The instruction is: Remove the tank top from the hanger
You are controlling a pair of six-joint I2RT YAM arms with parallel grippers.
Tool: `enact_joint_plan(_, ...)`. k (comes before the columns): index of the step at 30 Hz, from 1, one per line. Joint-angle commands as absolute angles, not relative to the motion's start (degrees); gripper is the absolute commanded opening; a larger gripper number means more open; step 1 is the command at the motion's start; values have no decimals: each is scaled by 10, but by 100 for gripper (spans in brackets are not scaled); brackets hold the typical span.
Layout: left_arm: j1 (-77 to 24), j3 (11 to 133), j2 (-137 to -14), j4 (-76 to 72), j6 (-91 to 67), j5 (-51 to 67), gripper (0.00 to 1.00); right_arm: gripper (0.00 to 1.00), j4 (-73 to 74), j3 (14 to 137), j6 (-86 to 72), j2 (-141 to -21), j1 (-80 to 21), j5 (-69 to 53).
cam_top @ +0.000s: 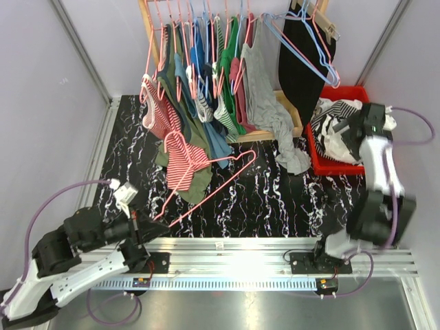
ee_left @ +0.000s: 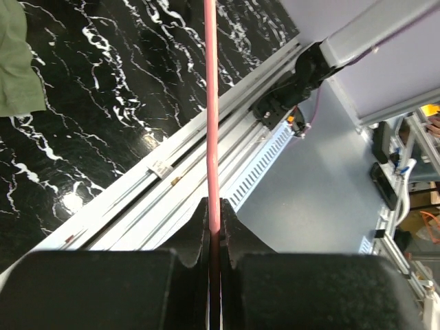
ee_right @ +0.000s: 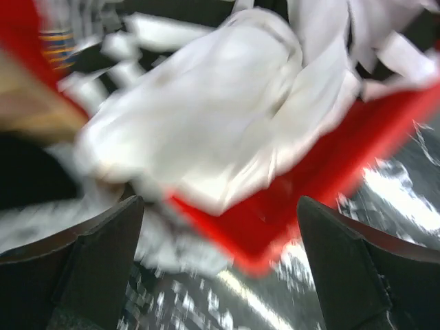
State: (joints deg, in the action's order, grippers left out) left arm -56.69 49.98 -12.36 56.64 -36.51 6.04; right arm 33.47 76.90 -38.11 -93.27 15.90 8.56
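Observation:
I should next move my right gripper back and across from the red bin onto the hanger's loose end, to its left in the top view.
A pink wire hanger lies tilted over the black marble table. A red-and-white striped tank top hangs on the rack behind it, with an olive green garment next to it. My left gripper is shut on the hanger's lower end; in the left wrist view the pink wire runs straight out from between the closed jaws. My right gripper is open and empty above the red bin; its view is blurred.
A wooden rack at the back holds several garments on hangers, including a grey one drooping onto the table. The red bin holds white and striped clothes. A metal rail runs along the near edge.

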Motion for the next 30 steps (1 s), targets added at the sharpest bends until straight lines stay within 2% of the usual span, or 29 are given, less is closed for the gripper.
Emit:
enact_joint_plan(1, -570, 490, -92, 548, -379, 94, 0, 100, 365, 674, -368, -717, 156, 74)
enact_joint_plan(3, -570, 484, -87, 549, -387, 123, 0, 100, 366, 627, -358, -601, 156, 4)
enact_joint_plan(4, -570, 484, -85, 551, -388, 145, 0, 100, 366, 583, -337, -565, 156, -97)
enact_joint_plan(8, -575, 493, -79, 562, -388, 176, 0, 100, 369, 498, -317, -416, 156, -297)
enact_joint_plan(9, -575, 493, -78, 559, -389, 184, 0, 100, 360, 474, -319, -377, 156, -388)
enact_joint_plan(13, -586, 489, -62, 538, -406, 232, 0, 100, 238, 431, -393, -347, 120, -601)
enact_joint_plan(18, -620, 483, -38, 555, -445, 278, 0, 100, 206, 493, -376, -364, 4, -675)
enact_joint_plan(20, -630, 480, -27, 556, -459, 300, 0, 100, 250, 525, -346, -381, -72, -676)
enact_joint_plan(27, -651, 490, -11, 567, -476, 315, 0, 100, 407, 609, -182, -427, -267, -604)
enact_joint_plan(30, -668, 497, -3, 570, -486, 286, 0, 100, 460, 624, -145, -442, -341, -564)
